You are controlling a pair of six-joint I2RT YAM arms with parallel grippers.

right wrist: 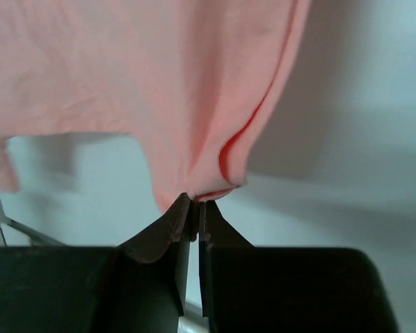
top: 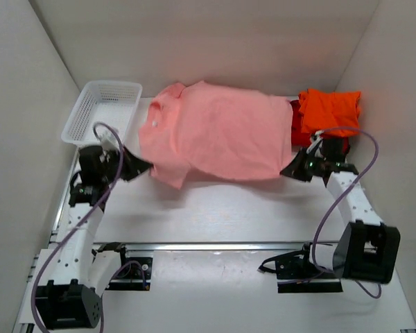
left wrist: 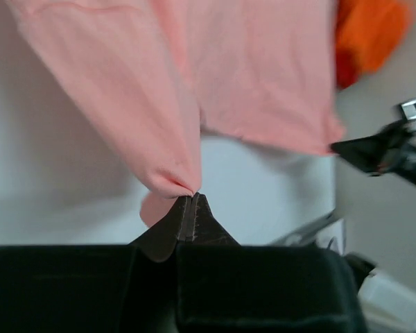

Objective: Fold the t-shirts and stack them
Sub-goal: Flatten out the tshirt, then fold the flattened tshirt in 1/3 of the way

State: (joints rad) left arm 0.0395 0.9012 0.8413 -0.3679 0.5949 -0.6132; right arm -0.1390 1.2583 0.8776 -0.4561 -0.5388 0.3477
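My right gripper will next move back and down and then let go of the salmon-pink t-shirt (top: 218,132), because the bare table is below that gripper and back toward the metal bar.
The salmon-pink t-shirt (top: 218,132) is stretched across the back middle of the table, held up at both ends. My left gripper (top: 140,166) is shut on its left edge; the left wrist view shows the cloth (left wrist: 159,90) pinched at the fingertips (left wrist: 191,197). My right gripper (top: 290,170) is shut on its right edge; the right wrist view shows the cloth (right wrist: 159,83) bunched at the fingertips (right wrist: 195,202). The bright orange t-shirt (top: 329,109) lies folded at the back right, on top of the red t-shirt (top: 298,132), of which only an edge shows.
A white mesh basket (top: 102,111) stands at the back left, just behind my left arm. White walls close in the table on the left, back and right. A metal rail (top: 208,245) runs across the near part of the table.
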